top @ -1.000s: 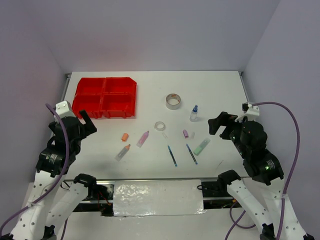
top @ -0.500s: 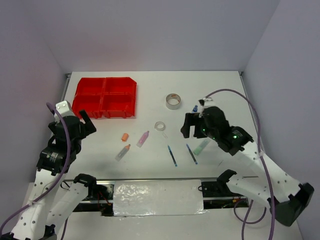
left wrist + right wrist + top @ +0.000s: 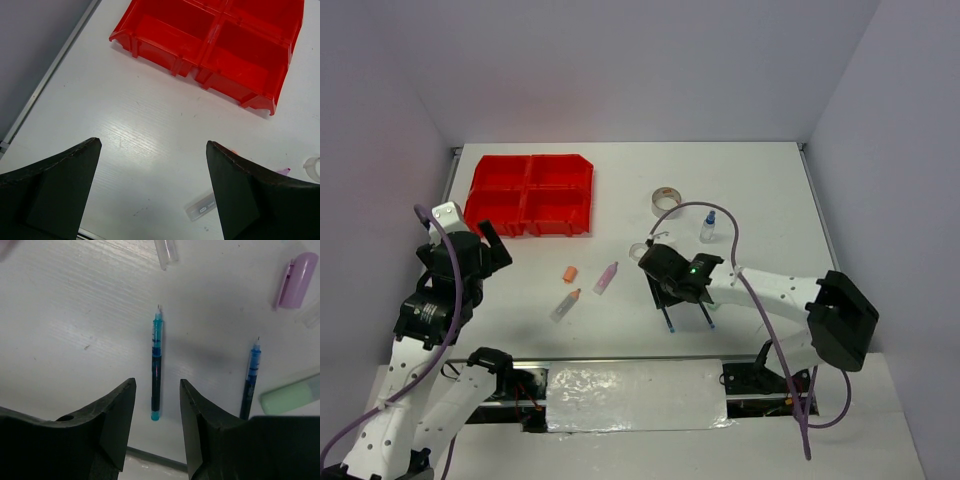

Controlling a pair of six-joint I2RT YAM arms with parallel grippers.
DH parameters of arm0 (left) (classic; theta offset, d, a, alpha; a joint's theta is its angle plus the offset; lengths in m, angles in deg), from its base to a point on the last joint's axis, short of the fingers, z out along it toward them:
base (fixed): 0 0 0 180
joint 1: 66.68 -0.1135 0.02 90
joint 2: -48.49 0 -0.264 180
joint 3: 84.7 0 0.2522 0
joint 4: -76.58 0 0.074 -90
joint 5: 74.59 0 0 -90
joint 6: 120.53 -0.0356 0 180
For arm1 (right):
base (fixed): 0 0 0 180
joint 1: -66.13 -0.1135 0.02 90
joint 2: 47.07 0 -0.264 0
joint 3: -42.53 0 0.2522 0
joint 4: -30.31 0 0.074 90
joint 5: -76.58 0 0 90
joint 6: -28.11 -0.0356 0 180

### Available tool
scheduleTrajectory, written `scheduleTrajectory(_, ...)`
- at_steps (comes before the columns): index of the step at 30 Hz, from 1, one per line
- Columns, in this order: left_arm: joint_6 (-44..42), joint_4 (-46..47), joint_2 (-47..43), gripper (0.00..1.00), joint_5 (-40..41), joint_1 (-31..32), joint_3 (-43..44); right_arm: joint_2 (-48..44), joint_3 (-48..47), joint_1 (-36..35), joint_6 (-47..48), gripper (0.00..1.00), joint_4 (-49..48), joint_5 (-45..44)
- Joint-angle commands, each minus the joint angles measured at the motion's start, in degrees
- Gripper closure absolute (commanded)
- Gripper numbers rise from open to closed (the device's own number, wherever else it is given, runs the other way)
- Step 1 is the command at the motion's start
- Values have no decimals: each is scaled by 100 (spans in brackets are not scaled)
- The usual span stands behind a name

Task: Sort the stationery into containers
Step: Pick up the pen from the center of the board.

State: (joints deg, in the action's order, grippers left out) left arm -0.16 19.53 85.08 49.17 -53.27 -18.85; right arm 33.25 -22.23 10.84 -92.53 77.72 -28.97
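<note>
The clear cap has bare table on either side of it. I will move my left gripper to the right in the top view, past the pink marker, and then down onto the cap.
The red containers tray (image 3: 530, 195) (image 3: 210, 47) stands at the back left, its compartments bare. My right gripper (image 3: 664, 292) (image 3: 157, 390) hangs low over a teal pen (image 3: 669, 322) (image 3: 156, 370). Its jaws are partly narrowed, one on each side of the pen, with a gap to both, so it is open. A second pen (image 3: 708, 318) (image 3: 250, 380), a green marker (image 3: 290, 396) and a purple piece (image 3: 296, 280) lie to its right. My left gripper (image 3: 490, 245) (image 3: 152, 144) is wide open over bare table near the tray.
A grey tape roll (image 3: 666, 200) and a blue-capped bottle (image 3: 708, 227) stand further back. An orange piece (image 3: 569, 273), a pink marker (image 3: 606, 277) and an orange-tipped marker (image 3: 565, 304) (image 3: 202, 207) lie mid-table. The clear tape ring (image 3: 639, 250) is partly behind my right arm.
My right arm has swung left from the table's right side and come down over the left pen, and its jaws have narrowed. The left arm has not moved.
</note>
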Motion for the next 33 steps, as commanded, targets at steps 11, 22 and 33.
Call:
scheduleTrajectory(11,-22,180,102,1,-133,-31,20,678,152,-79,-241,66,-666,149)
scheduleTrajectory(22,-40,189,128,1,-168,-31,11,986,486,-219,-364,69,-781,360)
scheduleTrajectory(33,-14,189,110,1,-194,-31,11,1075,320,-395,-435,100,-509,194)
